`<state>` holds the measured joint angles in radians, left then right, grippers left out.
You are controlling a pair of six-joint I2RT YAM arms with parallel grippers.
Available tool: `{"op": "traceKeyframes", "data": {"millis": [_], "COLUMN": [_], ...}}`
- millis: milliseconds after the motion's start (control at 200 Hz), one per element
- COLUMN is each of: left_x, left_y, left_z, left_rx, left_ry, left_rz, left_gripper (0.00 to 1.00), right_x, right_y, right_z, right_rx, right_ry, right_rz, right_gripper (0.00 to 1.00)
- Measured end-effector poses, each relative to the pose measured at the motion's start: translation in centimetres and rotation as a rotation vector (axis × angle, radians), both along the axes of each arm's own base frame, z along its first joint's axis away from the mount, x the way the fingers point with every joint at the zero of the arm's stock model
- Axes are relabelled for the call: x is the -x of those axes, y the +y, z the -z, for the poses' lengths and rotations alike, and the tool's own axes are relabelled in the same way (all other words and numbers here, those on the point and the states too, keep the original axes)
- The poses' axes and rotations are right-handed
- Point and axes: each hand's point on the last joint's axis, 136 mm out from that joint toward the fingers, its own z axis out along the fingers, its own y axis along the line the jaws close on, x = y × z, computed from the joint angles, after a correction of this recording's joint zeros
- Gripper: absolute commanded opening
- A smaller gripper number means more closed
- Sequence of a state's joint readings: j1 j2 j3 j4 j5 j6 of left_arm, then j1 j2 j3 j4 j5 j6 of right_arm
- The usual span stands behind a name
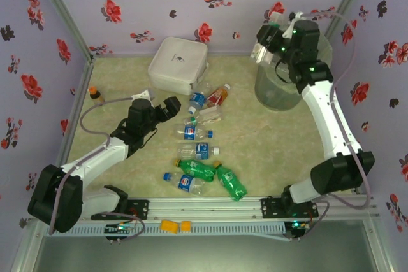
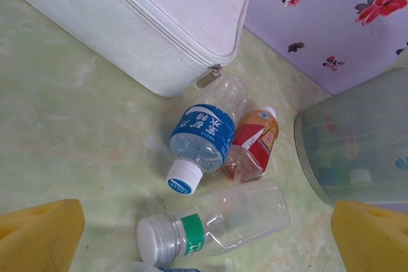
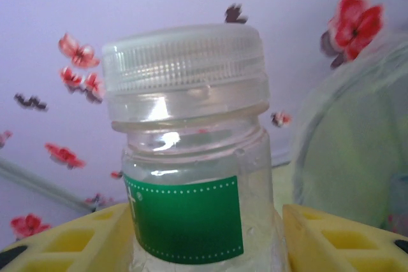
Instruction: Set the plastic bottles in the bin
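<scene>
Next, my right gripper moves the bottle over the bin's opening, then lowers it to let go, since the bottle still hangs by the bin's rim.
My right gripper (image 1: pixel 266 41) hangs above the far-left rim of the round grey-green bin (image 1: pixel 280 87). It is shut on a clear bottle with a green label and clear ribbed cap (image 3: pixel 191 157), held upright between the yellow fingers (image 3: pixel 70 243); the bin (image 3: pixel 350 157) is to its right. My left gripper (image 1: pixel 169 107) is open low over the table, facing a clear green-banded bottle (image 2: pixel 223 221) that lies between its fingers (image 2: pixel 38 234). Beyond lie a blue-labelled bottle (image 2: pixel 204 135) and a red-orange bottle (image 2: pixel 255 144). Several more bottles, two green (image 1: pixel 197 169), lie mid-table.
A white zipped box (image 1: pixel 178 65) stands at the back, close behind the bottles. A tiny brown bottle with an orange cap (image 1: pixel 95 95) stands by the left wall. A yellow-orange object (image 1: pixel 175 225) lies on the front rail. The bin wall (image 2: pixel 357 144) is to the left gripper's right.
</scene>
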<state>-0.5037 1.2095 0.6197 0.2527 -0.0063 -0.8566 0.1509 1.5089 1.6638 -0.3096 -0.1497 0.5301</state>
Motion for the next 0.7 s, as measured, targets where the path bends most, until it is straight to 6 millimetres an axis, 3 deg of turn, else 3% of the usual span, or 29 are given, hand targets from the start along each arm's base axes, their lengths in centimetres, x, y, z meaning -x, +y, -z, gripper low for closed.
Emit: {"op": "traceKeyframes", "data": {"millis": [95,255,420,585,700], "left_x": [0.1,0.1,0.3,0.3,0.3], "left_y": [-0.2,-0.3,-0.6,-0.7,-0.7], "left_z": [0.1,0.3,1.0,1.4,1.4], "left_rx": [0.001,0.001,-0.013,-0.033,-0.046], "left_ry": [0.005,0.010,0.027,0.044,0.048], "left_rz": [0.010,0.022,0.039,0.053,0.059], "left_gripper": [1.00,1.00,1.00,1.00,1.00], "right_x": [-1.7,-3.7,-5.2,-6.1,-6.1], "right_y": [-2.7,-6.9,-9.6,-9.9,-9.7], "right_z": [0.3,2.8,5.6,8.3,8.8], "right_rx": [0.003,0.013,0.017,0.016,0.022], "right_ry": [0.006,0.059,0.119,0.183,0.198], "right_rz": [0.065,0.167,0.222,0.219,0.209], "right_gripper": [0.39,0.39,0.45,0.70,0.87]}}
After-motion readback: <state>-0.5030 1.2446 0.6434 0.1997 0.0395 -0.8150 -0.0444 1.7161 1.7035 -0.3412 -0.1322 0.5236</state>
